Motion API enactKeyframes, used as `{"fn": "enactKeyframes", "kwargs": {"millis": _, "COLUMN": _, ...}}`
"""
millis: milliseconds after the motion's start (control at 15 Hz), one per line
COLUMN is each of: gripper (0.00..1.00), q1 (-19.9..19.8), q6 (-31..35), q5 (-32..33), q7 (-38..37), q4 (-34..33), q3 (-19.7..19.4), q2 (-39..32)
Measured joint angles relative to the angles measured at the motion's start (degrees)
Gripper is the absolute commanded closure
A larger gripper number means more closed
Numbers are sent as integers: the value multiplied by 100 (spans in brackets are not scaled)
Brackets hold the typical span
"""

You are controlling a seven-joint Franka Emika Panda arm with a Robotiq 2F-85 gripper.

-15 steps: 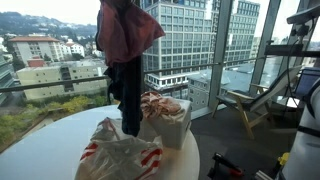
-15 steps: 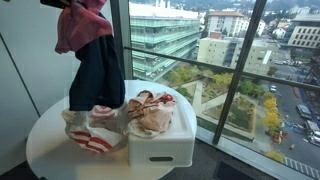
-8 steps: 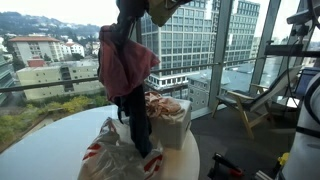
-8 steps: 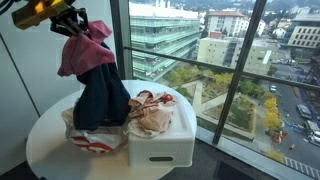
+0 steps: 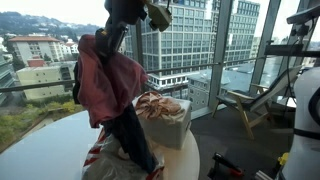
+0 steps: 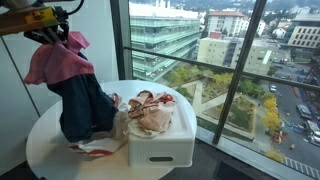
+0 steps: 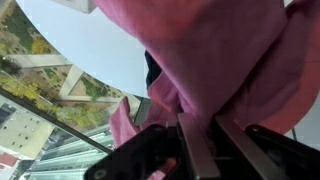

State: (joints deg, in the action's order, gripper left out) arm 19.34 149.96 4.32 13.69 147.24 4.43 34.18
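Observation:
The gripper lowers the pink cloth and dark blue garment onto the striped plastic bag (image 6: pixel 100 147) next and releases them. They already hang over it beside the basket.
My gripper (image 6: pixel 50 34) is shut on a pink cloth (image 6: pixel 58 62) with a dark blue garment (image 6: pixel 82 108) hanging under it; both dangle over the round white table (image 6: pixel 45 155). In an exterior view the pink cloth (image 5: pixel 103 85) and the dark garment (image 5: pixel 130 135) hang left of the white basket (image 5: pixel 165 120). In the wrist view the fingers (image 7: pixel 195 150) pinch the pink cloth (image 7: pixel 225 55). A red-and-white striped plastic bag (image 6: pixel 100 147) lies on the table under the hanging garments. The white basket (image 6: pixel 160 145) holds crumpled pinkish clothes (image 6: pixel 150 110).
Floor-to-ceiling windows (image 6: pixel 215 60) stand right behind the table. A white wall (image 6: pixel 15 100) is close to the table. A wooden chair (image 5: pixel 245 105) and other equipment (image 5: pixel 300 90) stand on the floor beyond the basket.
My gripper has carried the pink cloth and dark garment sideways away from the basket and lower; the dark garment now drapes onto the striped plastic bag on the table.

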Motion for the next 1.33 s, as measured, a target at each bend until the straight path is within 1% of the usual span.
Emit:
{"fn": "enactKeyframes", "kwargs": {"millis": 200, "gripper": 96, "q1": 381, "q6": 46, "q5": -372, "q7": 544, "q4": 123, "q3": -327, "q2": 122}}
{"fn": "enactKeyframes", "kwargs": {"millis": 400, "gripper": 96, "q1": 408, "q6": 167, "q5": -518, "q7": 686, "q4": 290, "q3": -607, "q2": 106}}
{"fn": "enactKeyframes", "kwargs": {"millis": 600, "gripper": 96, "q1": 424, "q6": 230, "q5": -928, "q7": 1009, "q4": 512, "q3": -1133, "q2": -171}}
{"fn": "enactKeyframes", "kwargs": {"millis": 733, "gripper": 96, "q1": 464, "q6": 224, "q5": -1295, "q7": 1323, "q4": 622, "q3": -1478, "q2": -489}}
{"fn": "enactKeyframes", "kwargs": {"millis": 867, "gripper": 96, "q1": 507, "q6": 183, "q5": -1657, "q7": 1571, "q4": 680, "q3": -1696, "q2": -869}}
{"fn": "enactKeyframes", "kwargs": {"millis": 1067, "gripper": 96, "q1": 392, "q6": 2, "q5": -1870, "q7": 1635, "q4": 698, "q3": -1769, "q2": -1437}}
{"fn": "enactKeyframes", "kwargs": {"millis": 1200, "gripper": 96, "q1": 190, "q6": -58, "q5": -1871, "q7": 1633, "q4": 698, "q3": -1704, "q2": -1823}}
{"fn": "enactKeyframes", "kwargs": {"millis": 1333, "gripper": 96, "q1": -119, "q6": -89, "q5": -1835, "q7": 1587, "q4": 692, "q3": -1573, "q2": -2164}}
